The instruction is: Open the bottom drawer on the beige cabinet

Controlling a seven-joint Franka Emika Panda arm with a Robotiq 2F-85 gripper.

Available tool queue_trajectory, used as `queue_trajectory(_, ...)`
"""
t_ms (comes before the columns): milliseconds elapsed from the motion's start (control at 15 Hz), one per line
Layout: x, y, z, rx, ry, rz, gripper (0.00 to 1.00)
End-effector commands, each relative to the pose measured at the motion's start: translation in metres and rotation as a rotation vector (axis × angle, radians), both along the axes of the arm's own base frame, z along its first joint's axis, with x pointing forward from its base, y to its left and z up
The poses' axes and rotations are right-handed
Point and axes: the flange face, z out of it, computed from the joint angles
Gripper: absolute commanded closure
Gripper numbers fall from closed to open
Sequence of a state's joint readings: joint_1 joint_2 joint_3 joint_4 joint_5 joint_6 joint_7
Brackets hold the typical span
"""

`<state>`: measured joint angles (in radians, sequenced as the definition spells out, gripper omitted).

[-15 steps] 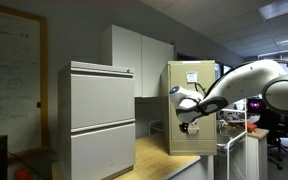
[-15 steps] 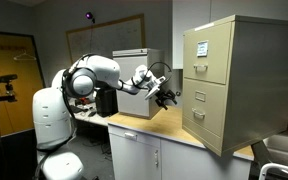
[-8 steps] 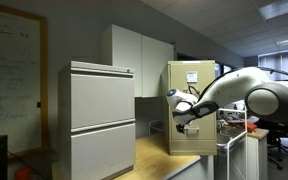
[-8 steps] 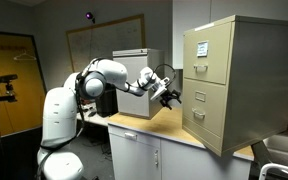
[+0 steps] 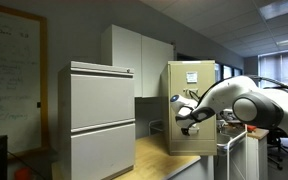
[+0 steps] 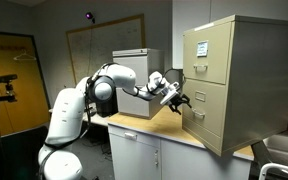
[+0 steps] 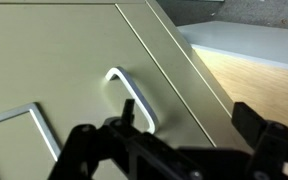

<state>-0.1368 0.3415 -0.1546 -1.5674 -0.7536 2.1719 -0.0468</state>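
Note:
I will move my gripper outward toward the drawer front next, so that its open fingers go around the near end of the silver handle.
The beige cabinet (image 6: 234, 75) stands on a wooden counter and also shows in an exterior view (image 5: 191, 105). Its bottom drawer (image 6: 206, 112) is closed. My gripper (image 6: 181, 101) is right in front of that drawer, at handle height, and also shows in an exterior view (image 5: 187, 124). In the wrist view the drawer front (image 7: 64, 60) fills the left and middle, with its silver handle (image 7: 132, 95) and label holder (image 7: 29, 130). My gripper (image 7: 188, 115) is open. Its fingers (image 7: 127, 110) are spread wide, one beside the handle and clear of it.
A wider pale grey cabinet (image 5: 99, 120) stands on the same wooden counter (image 6: 149, 128); the counter also shows in the wrist view (image 7: 264, 75). White wall cupboards (image 5: 139, 60) hang behind. A sink (image 6: 284, 155) lies beyond the beige cabinet.
The arm has stretched towards the beige cabinet. My gripper moved a little across and down to the bottom drawer's front.

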Motion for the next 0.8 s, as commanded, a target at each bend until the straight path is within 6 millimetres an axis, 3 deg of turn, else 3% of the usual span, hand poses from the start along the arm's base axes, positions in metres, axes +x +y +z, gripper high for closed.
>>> queue_trajectory(0, 0.013, -0.018, 0.005, -0.035, 0.006, 0.028, 0.00)
queue_trajectory(333, 0.025, -0.028, -0.005, -0.024, 0.021, 0.061, 0.00)
queue_trajectory(733, 0.044, -0.022, -0.022, 0.050, 0.075, 0.099, 0.00)
